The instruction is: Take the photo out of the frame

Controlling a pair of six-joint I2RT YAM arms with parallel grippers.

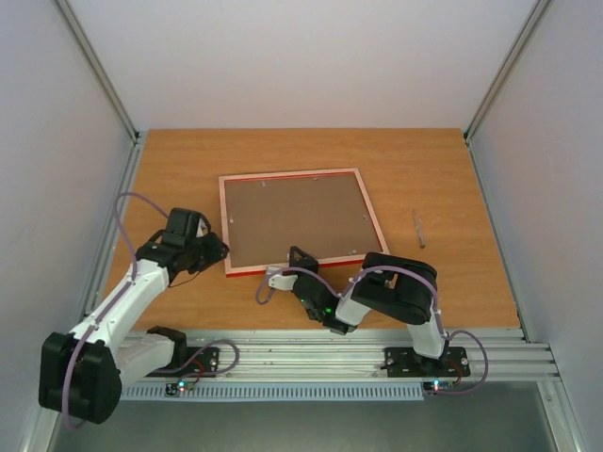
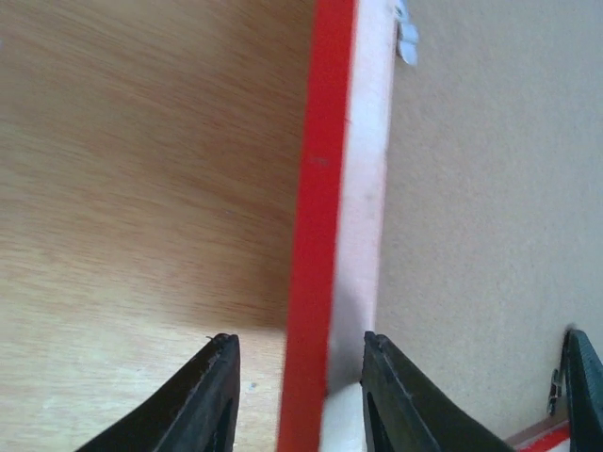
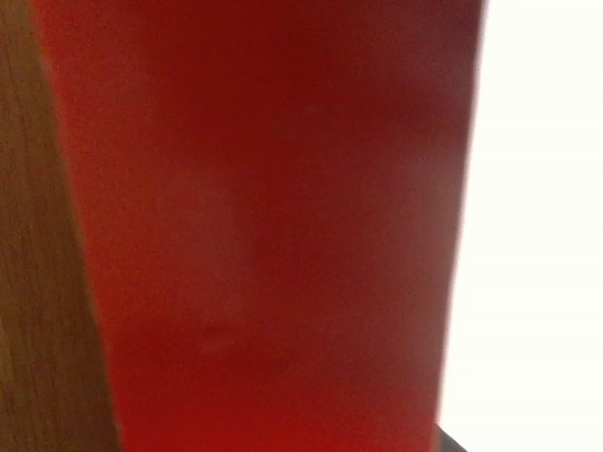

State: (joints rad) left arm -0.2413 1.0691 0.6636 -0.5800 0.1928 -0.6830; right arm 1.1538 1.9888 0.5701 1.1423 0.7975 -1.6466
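The frame's backing board [image 1: 292, 215] faces up, so next I should lift the frame in my right gripper, flip it, lower it onto the tabletop toward the grey stick and release it.
The red frame [image 1: 366, 209] lies face down on the wooden table, its brown backing board [image 1: 292, 215] facing up. The photo is hidden under the board. My left gripper [image 1: 219, 252] is at the frame's near left corner. In the left wrist view it [image 2: 300, 381] is open, one finger on each side of the red left rail [image 2: 320, 188], not touching it. My right gripper [image 1: 300, 262] is at the frame's near edge. The right wrist view is filled by a blurred red frame surface [image 3: 264, 226], and its jaws do not show.
A small thin grey stick [image 1: 419, 228] lies on the table right of the frame. A small metal tab [image 2: 407, 38] sits on the frame's back by the left rail. Aluminium rails and white walls border the table [image 1: 170, 169] on three sides.
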